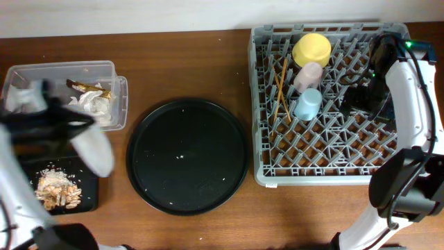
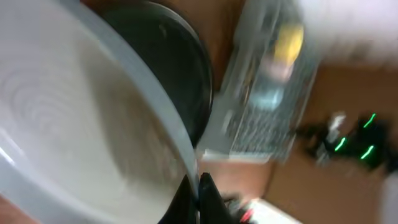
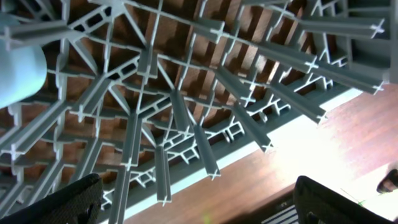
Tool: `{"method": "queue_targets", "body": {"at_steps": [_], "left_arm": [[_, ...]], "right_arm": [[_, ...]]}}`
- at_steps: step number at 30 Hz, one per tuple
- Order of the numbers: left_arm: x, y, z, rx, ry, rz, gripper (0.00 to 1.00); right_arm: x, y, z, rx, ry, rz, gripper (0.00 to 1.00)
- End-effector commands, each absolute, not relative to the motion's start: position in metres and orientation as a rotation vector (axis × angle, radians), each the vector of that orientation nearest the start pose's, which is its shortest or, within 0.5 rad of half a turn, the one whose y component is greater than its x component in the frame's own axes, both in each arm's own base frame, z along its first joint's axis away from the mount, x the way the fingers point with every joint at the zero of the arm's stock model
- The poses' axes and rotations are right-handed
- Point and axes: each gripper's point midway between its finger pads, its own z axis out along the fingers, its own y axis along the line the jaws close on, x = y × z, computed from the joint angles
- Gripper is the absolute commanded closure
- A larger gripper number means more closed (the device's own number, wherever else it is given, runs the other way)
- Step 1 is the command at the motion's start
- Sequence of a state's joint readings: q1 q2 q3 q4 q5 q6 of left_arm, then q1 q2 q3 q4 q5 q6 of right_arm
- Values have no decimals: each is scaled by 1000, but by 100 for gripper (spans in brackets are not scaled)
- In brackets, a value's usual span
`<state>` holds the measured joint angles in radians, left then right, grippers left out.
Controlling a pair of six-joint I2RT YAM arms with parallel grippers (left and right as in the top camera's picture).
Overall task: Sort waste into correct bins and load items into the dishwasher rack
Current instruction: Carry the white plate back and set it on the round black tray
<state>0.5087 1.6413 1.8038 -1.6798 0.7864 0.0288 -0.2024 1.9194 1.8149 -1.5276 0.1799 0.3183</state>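
I will move the plate (image 1: 95,151) to the right in the overhead view with my left gripper next, then put it down on the large round black tray (image 1: 187,154) and let go, because the middle of the tray is open.
My left gripper (image 1: 78,129) is shut on the rim of the round pale grey plate (image 1: 95,151) and holds it tilted above the shallow black tray (image 1: 91,198), which has beige-brown food scraps (image 1: 57,189) in it. In the left wrist view the plate (image 2: 81,118) fills the left part of the frame, its rim pinched between the fingers (image 2: 199,194). The clear box (image 1: 119,97) holds the crumpled foil wrapper (image 1: 90,94). The grey rack (image 1: 326,173) holds the yellow bowl (image 1: 311,49), pink cup (image 1: 308,75), light blue cup (image 1: 307,104) and chopsticks (image 1: 282,87). My right gripper (image 1: 357,94) is open and empty over the rack's pegs (image 3: 186,124).
The large round black tray (image 1: 187,156) lies mid-table between the bins and the rack, with a few crumbs on it. The right wrist view shows the rack's edge (image 3: 249,149) with brown table (image 3: 298,155) beyond it, and the blue cup (image 3: 15,68) at the left.
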Motion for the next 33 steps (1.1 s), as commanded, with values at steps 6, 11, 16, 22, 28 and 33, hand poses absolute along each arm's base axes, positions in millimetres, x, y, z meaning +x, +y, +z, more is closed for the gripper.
{"method": "queue_targets", "body": {"at_steps": [6, 11, 16, 22, 28, 33], "left_arm": [[323, -150, 191, -224, 2894, -262, 100], [331, -188, 130, -62, 2877, -13, 99], [334, -199, 87, -31, 2953, 48, 61], [332, -192, 125, -68, 2993, 23, 39], [336, -79, 219, -442, 2888, 119, 41], [305, 44, 240, -971, 2807, 192, 1]], "right_arm": [[331, -104, 152, 836, 3067, -316, 2], [331, -104, 152, 836, 3067, -316, 2], [331, -104, 152, 836, 3067, -316, 2], [331, -104, 152, 836, 3067, -316, 2], [331, -104, 152, 836, 3068, -316, 2], [331, -104, 152, 837, 3067, -315, 2]]}}
